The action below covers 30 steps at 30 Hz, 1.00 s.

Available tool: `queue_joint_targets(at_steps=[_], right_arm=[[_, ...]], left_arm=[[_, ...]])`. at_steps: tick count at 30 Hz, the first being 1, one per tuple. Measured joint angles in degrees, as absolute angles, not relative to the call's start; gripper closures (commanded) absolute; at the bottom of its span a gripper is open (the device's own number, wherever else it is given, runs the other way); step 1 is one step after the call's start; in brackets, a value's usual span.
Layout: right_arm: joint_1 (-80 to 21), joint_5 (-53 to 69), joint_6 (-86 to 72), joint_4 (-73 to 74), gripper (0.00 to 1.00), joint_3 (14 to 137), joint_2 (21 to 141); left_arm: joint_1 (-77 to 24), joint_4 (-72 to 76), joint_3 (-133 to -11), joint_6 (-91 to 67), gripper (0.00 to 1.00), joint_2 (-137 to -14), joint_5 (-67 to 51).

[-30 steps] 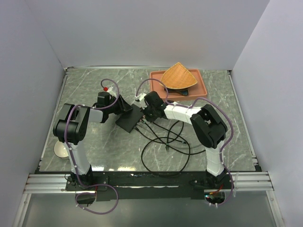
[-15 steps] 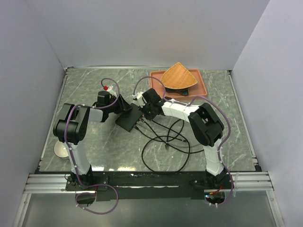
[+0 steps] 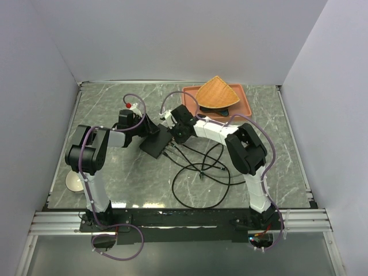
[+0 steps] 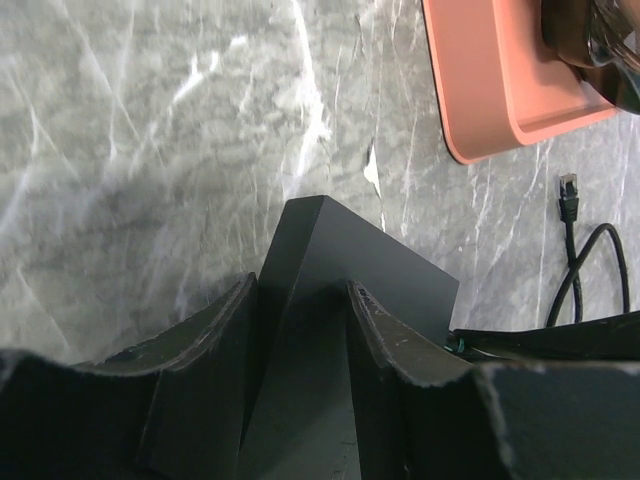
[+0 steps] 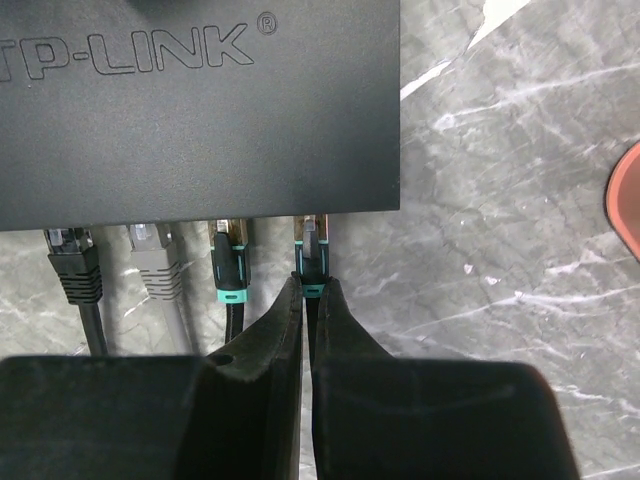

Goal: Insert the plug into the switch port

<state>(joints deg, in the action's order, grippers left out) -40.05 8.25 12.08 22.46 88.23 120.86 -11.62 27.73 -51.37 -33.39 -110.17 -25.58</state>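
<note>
My right gripper pushes the black plug toward the switch's end port (image 3: 171, 138) (image 5: 311, 216) next and releases it there, since the black plug's front end already sits at that port edge.
The switch (image 5: 200, 110) is a flat matte-black box marked TP-LINK, lying left of the table's centre (image 3: 156, 144). Its port edge faces my right gripper (image 5: 308, 290), which is shut on a black plug with a teal boot (image 5: 314, 255). The plug's front end sits at the rightmost port, about level with the teal plug (image 5: 229, 265) beside it. My left gripper (image 4: 300, 285) straddles the box (image 4: 340, 270) from the opposite side, one finger pressed on each face. In the top view the two grippers, left (image 3: 150, 131) and right (image 3: 171, 138), meet at the box.
A black plug (image 5: 72, 265) and a grey plug (image 5: 152, 265) sit in other ports. Black cables (image 3: 201, 172) loop in front of the box. A terracotta tray (image 3: 244, 106) with a wooden fan-shaped piece (image 3: 217, 93) stands at the back right. A white disc (image 3: 73, 181) lies near left.
My right gripper has shifted a little left and toward the back with the plug, closer against the box. The left gripper keeps its hold on the box.
</note>
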Motion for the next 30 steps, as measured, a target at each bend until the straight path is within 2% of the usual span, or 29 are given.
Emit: queue_joint_targets(at_steps=[30], right_arm=[[-38.35,9.1,11.62,34.44,1.0,103.63,129.1]], left_arm=[[-12.08,21.52,-59.75,-24.01,0.59,-113.67,-26.39]])
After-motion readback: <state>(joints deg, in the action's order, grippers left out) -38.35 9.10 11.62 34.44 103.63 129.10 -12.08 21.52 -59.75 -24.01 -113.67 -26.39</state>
